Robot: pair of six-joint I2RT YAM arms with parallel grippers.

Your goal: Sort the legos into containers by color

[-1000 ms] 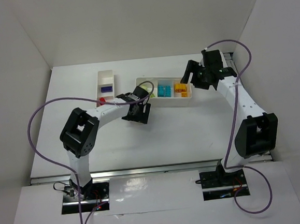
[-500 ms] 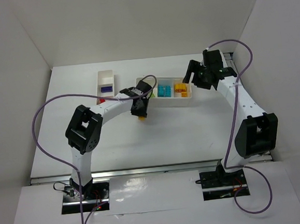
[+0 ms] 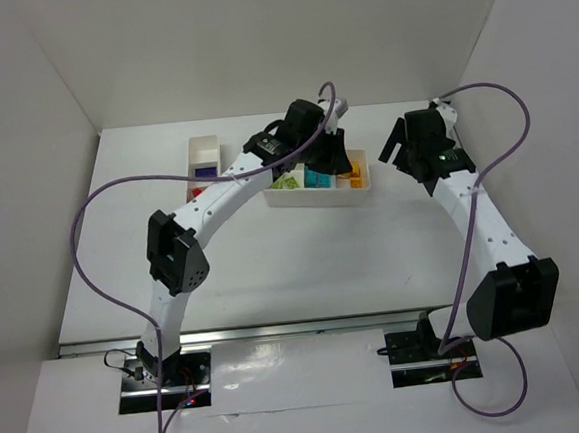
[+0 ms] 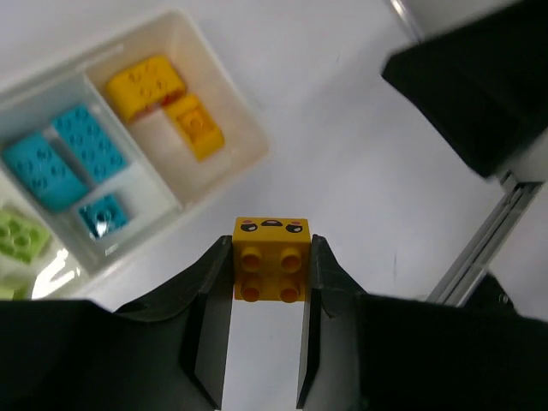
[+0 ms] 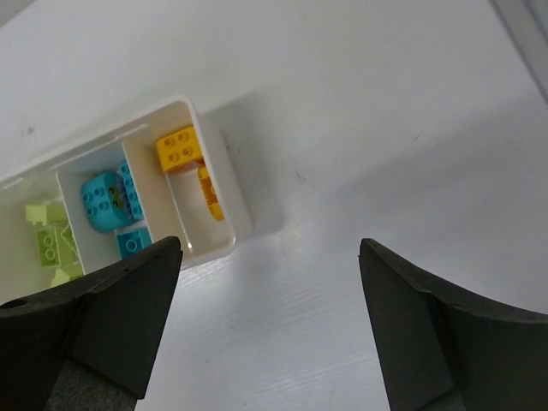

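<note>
Next, my left gripper moves over the container's yellow end section (image 3: 354, 176) (image 4: 172, 125) and down, then releases the yellow lego there, since legos of its colour already lie inside.
My left gripper (image 4: 271, 253) is shut on a yellow lego (image 4: 271, 271) with a printed face, held above the long white container (image 4: 224, 96), near its yellow end. That container holds yellow legos (image 4: 145, 84), cyan legos (image 4: 62, 159) and lime green legos (image 4: 19, 236), each colour in its own compartment. From above, the left gripper (image 3: 337, 155) hangs over the container's right end (image 3: 318, 195). My right gripper (image 5: 270, 248) is open and empty, right of the container (image 5: 229, 199); from above it (image 3: 397, 154) stands apart from the container.
A second white container (image 3: 204, 143) lies at the back left with a blue brick (image 3: 205, 171) and a red one (image 3: 196, 194) in it. White walls close in the table on three sides. A metal rail (image 4: 479, 257) runs along the right edge.
The left gripper shut on the yellow lego in front of the container, then swung up and right over the container's right end. The right gripper drew back to the right and opened wider.
</note>
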